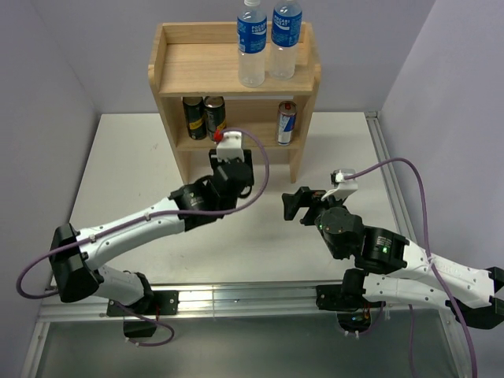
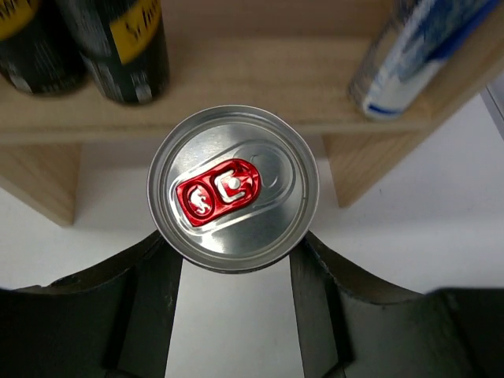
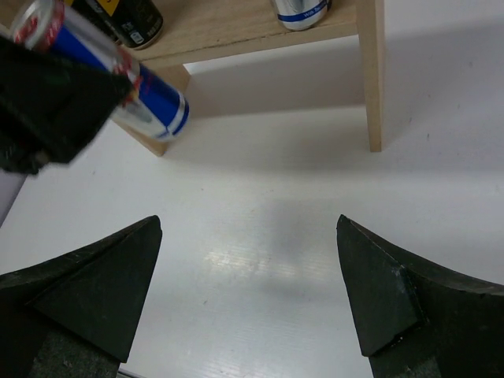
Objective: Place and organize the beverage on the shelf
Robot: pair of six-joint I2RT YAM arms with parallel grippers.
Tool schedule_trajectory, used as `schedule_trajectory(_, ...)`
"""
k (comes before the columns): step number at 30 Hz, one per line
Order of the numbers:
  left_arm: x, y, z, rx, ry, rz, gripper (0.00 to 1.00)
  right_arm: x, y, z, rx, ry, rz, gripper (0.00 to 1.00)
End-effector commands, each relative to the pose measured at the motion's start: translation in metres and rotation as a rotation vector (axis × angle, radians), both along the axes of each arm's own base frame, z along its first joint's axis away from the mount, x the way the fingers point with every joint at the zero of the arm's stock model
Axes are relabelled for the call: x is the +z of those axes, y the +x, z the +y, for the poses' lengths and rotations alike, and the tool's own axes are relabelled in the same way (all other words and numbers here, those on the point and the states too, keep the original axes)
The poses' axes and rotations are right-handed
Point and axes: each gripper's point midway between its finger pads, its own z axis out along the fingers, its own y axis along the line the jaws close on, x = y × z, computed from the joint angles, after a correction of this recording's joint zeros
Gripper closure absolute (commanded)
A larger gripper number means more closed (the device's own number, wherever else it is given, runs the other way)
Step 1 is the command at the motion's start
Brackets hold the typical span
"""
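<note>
My left gripper has the bare shelf board (image 2: 311,90) beside the matching can (image 1: 263,136) outward of it and to its right in the top view, so next I should move outward to there and release.
My left gripper (image 1: 227,153) (image 2: 234,248) is shut on a blue-and-silver can (image 2: 233,187) with a red pull tab (image 1: 218,135), held just in front of the shelf's lower tier. The same can (image 3: 153,98) shows tilted at the top left of the right wrist view. The wooden shelf (image 1: 201,67) (image 2: 260,79) stands at the back. It carries two water bottles (image 1: 268,39) on top, and on the lower board two dark cans (image 1: 203,116) and one blue-and-silver can (image 1: 287,122). My right gripper (image 1: 293,205) (image 3: 248,228) hangs open over bare table, right of the shelf's front.
The shelf's front right leg (image 3: 375,79) stands on the white table (image 1: 126,165). A metal rail (image 1: 236,298) runs along the near edge by the arm bases. Purple cables (image 1: 260,169) loop off both wrists.
</note>
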Motion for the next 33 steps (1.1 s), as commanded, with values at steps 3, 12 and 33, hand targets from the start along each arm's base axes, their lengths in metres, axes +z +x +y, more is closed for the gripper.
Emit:
schedule_trajectory(3, 0.071, 0.049, -0.017, -0.048, -0.025, -0.141, 1.0, -0.001, 0.004, -0.009, -0.052, 0.009, -0.014, 0.01)
schedule_trajectory(12, 0.092, 0.082, -0.053, -0.099, 0.007, -0.167, 1.0, -0.002, 0.007, -0.01, -0.065, -0.003, -0.016, 0.01)
schedule_trajectory(33, 0.086, 0.12, -0.06, -0.091, 0.026, -0.188, 1.0, -0.012, 0.009, -0.005, -0.059, -0.022, -0.006, 0.01)
